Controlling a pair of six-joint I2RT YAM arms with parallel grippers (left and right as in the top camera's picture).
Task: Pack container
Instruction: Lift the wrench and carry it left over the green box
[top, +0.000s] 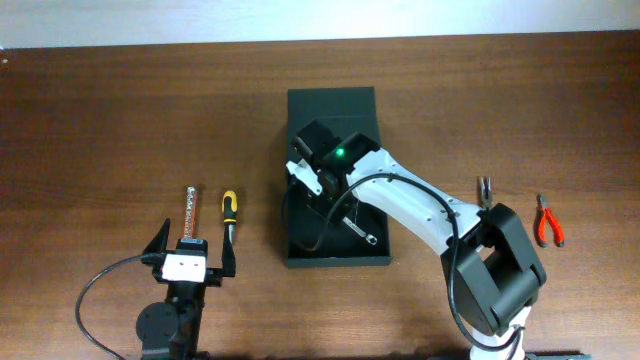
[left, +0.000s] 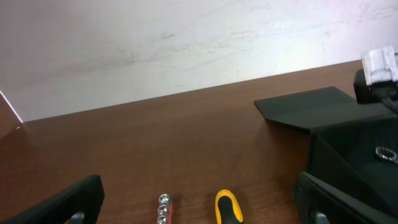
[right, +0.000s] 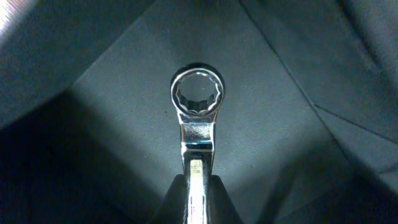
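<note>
The wrench is held inside the container's sides, above the container's fabric bottom. My right gripper will next move down a little toward that bottom and let go of the wrench's handle.
The container (top: 336, 260) is a dark rectangular box in the middle of the table, its flap lid (top: 331, 102) laid open at the far end. My right gripper (right: 198, 200) reaches down into it, shut on the shaft of a silver wrench (right: 198, 93) whose ring end points away over the fabric floor. The overhead view shows the held silver wrench (top: 360, 231) inside the box beside the arm. My left gripper (top: 193, 246) stands open at the front left, empty.
A socket rail (top: 191, 210) and a yellow-and-black screwdriver (top: 229, 214) lie just ahead of the left gripper. Dark-handled pliers (top: 485, 190) and red-handled pliers (top: 547, 221) lie right of the box. The container's near wall (left: 348, 146) is close on the left gripper's right.
</note>
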